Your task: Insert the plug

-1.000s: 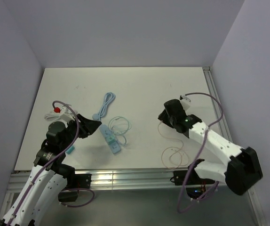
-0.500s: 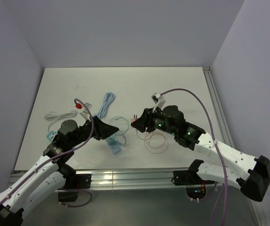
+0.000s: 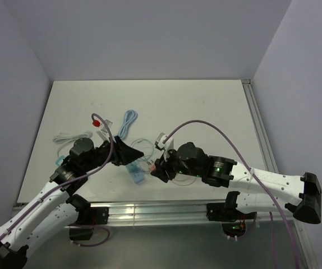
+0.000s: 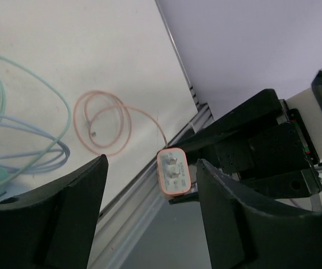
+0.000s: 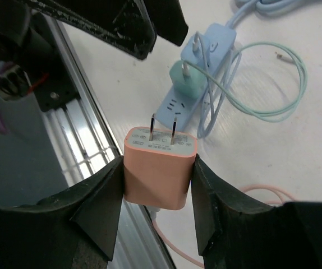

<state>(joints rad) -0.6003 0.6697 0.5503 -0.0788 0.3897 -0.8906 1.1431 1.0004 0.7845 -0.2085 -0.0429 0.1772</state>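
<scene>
My right gripper leaves the pink plug's other sides uncovered, so next my left gripper should come back and toward the right in the top view, onto those sides.
My right gripper (image 5: 159,163) is shut on the pink plug (image 5: 160,168), gripping its two sides, with the two metal prongs pointing away toward the light blue power strip (image 5: 206,78). A green plug (image 5: 184,79) sits in that strip. From above, the pink plug (image 3: 151,166) hangs just right of the power strip (image 3: 136,173), near the table's front edge. My left gripper (image 3: 132,152) hovers over the strip's far end. In the left wrist view this left gripper (image 4: 151,163) stands open and empty, with the plug's pronged face (image 4: 174,172) visible beyond its fingers.
A pink cable (image 3: 179,171) trails from the plug in a loose coil. A teal cable loop (image 3: 145,147), a blue cable bundle (image 3: 128,121) and a white cable (image 3: 71,136) lie round the strip. The aluminium rail (image 3: 150,212) runs along the table's front edge.
My right arm has swung left across the table with the pink plug, ending beside the power strip. The left gripper has moved right over the strip and stayed open.
</scene>
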